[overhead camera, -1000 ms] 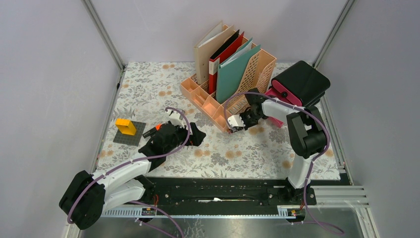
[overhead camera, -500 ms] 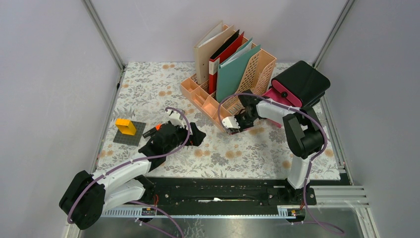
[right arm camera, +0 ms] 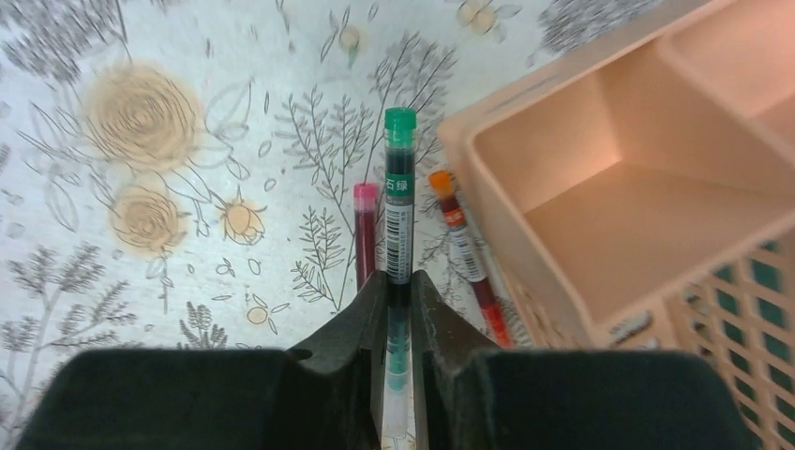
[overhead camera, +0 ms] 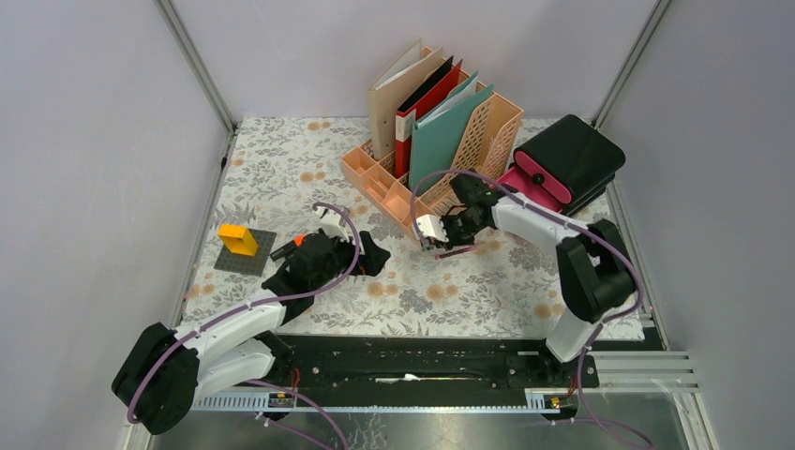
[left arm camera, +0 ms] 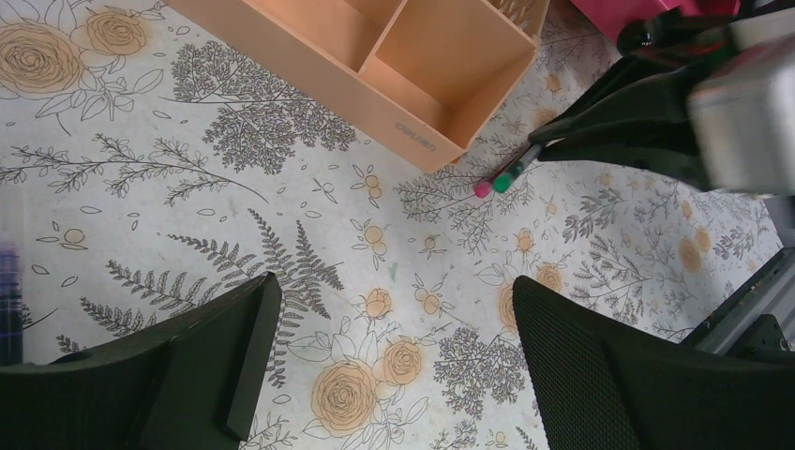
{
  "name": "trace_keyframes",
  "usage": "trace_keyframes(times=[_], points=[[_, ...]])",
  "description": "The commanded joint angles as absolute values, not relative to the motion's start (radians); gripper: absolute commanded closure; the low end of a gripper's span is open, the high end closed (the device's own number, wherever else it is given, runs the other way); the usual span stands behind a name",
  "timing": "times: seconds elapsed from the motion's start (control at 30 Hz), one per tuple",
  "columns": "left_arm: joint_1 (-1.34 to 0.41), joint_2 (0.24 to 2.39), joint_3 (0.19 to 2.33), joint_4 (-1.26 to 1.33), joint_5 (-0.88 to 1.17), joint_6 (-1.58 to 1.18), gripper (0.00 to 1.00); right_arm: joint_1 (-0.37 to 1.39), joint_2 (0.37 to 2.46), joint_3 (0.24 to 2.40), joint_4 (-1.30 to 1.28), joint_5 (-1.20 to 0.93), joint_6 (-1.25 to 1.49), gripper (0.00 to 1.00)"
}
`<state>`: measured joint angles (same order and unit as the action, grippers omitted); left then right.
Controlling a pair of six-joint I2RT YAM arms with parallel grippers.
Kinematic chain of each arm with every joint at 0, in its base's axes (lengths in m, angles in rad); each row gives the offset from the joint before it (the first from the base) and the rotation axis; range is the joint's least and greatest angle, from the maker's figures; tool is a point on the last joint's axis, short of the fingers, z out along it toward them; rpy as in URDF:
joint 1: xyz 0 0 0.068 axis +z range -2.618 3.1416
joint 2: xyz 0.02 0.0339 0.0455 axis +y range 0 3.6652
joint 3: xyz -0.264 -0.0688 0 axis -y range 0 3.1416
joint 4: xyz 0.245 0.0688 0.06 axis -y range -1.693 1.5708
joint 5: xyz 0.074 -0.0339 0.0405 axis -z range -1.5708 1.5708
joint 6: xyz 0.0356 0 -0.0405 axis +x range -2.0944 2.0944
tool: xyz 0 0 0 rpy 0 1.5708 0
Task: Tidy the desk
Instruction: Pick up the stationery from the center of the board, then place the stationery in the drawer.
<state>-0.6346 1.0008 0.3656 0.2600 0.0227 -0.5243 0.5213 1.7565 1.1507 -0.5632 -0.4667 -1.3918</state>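
Note:
The pink item [overhead camera: 528,189] lies outward of my right gripper and to its right in the top view. I need to rise, swing over it and release the green pen.
The desk [overhead camera: 281,169] is covered by a floral cloth. My right gripper [overhead camera: 439,242] sits low at the front corner of the peach file rack [overhead camera: 394,192]. In the right wrist view it [right arm camera: 399,281] is shut on a green pen [right arm camera: 398,202] that points forward over the cloth. A pink pen [right arm camera: 364,234] lies just left of it. An orange-capped red pen [right arm camera: 464,248] lies against the rack wall [right arm camera: 525,122]. My left gripper [overhead camera: 370,255] is open and empty over bare cloth [left arm camera: 392,286]. The left wrist view shows the pink pen's tip [left arm camera: 483,188] and the green pen's tip [left arm camera: 503,183].
An orange block [overhead camera: 238,239] stands on a grey plate [overhead camera: 251,261] at the left. A black marker with an orange end [overhead camera: 286,247] lies by the left arm. Folders [overhead camera: 441,127] stand in the rack. A black case [overhead camera: 574,155] on a pink item [overhead camera: 522,183] stands at the right.
My right gripper has moved left along the rack's front corner and shut on the green pen. The left arm has not moved.

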Motion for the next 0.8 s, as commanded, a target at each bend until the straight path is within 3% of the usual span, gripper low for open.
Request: trace_keyframes(times=[0.0,0.33,0.53,0.77], points=[[-0.629,0.973,0.358,0.324,0.039,-0.526,0.01,0.535,1.612,1.165,-0.598,-0.560,-1.275,1.00],[-0.629,0.961,0.335,0.416,0.131,-0.527,0.01,0.522,1.413,1.193,-0.633,-0.461,-0.996,1.00],[-0.630,0.996,0.337,0.498,0.206,-0.537,0.01,0.341,1.344,1.161,-0.536,-0.428,-0.874,1.00],[-0.633,1.063,0.353,0.544,0.254,-0.560,0.01,0.238,1.333,1.081,-0.322,-0.146,-0.768,1.00]])
